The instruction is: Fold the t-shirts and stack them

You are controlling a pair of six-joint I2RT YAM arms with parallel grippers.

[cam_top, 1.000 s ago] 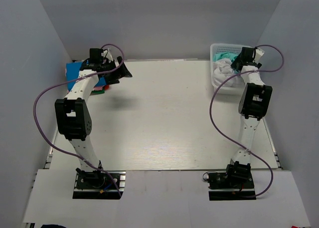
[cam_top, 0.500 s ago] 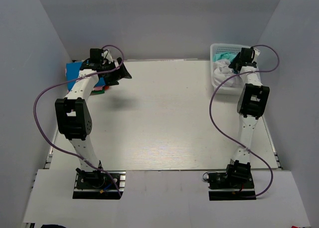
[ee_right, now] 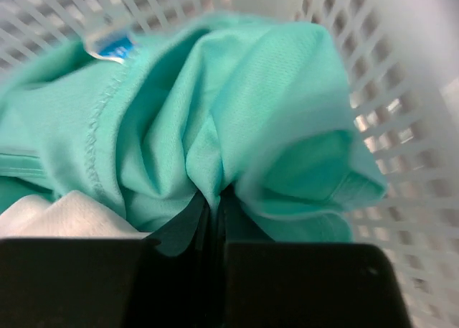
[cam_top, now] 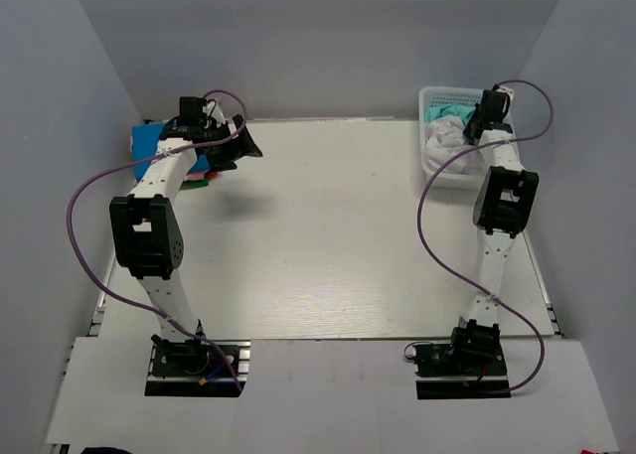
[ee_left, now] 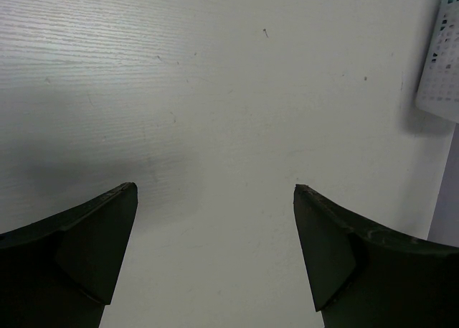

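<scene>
My right gripper is going to lift the teal-green t-shirt out of the basket next, then move it toward the table's bare middle (cam_top: 324,217), which is empty for spreading.
A teal-green t-shirt (ee_right: 237,105) lies crumpled in the white lattice basket (ee_right: 391,113), and my right gripper (ee_right: 216,199) is shut on a pinched fold of it. A white t-shirt (ee_right: 64,213) lies just beside it at the lower left. From above, the right gripper (cam_top: 478,119) reaches into the basket (cam_top: 433,164) at the table's far right, over the teal-green t-shirt (cam_top: 444,107) and the white t-shirt (cam_top: 445,136). My left gripper (cam_top: 244,143) hangs open over the bare table at the far left, next to a stack of folded t-shirts (cam_top: 149,139) with a bright blue one on top. In the left wrist view its fingers (ee_left: 86,235) stand wide apart.
The white table (cam_top: 318,226) runs between grey walls on both sides and at the back. Purple cables loop off both arms. A corner of the basket (ee_left: 443,69) shows at the right edge of the left wrist view.
My right gripper has reached a little deeper into the basket and closed on the teal-green t-shirt. The left arm has not moved.
</scene>
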